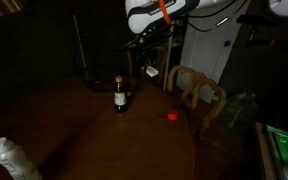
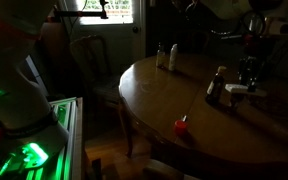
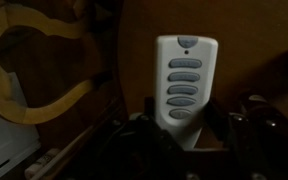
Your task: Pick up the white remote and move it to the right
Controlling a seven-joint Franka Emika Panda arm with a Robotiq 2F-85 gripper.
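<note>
The bare tabletop [image 2: 249, 134] beside the dark bottle is clear below my gripper, so my gripper should lower the white remote there next and let go.
The white remote [image 3: 186, 75], with grey oval buttons, stands lengthwise in the wrist view with its lower end between my gripper's fingers [image 3: 180, 128]. The gripper is shut on it. In an exterior view the gripper [image 1: 146, 58] hangs over the far side of the wooden table, with the remote [image 1: 151, 72] a small white shape under it. In an exterior view the gripper [image 2: 249, 72] is at the right, with the remote [image 2: 236, 89] above the tabletop beside the dark bottle. The scene is very dark.
A dark bottle [image 1: 120, 96] [image 2: 216, 86] stands on the round wooden table [image 2: 164, 95]. A small red object [image 1: 172, 115] [image 2: 181, 125] lies near the table edge. A wooden chair [image 1: 198, 92] [image 3: 34, 70] stands close by. Two other bottles [image 2: 166, 55] stand at the far edge.
</note>
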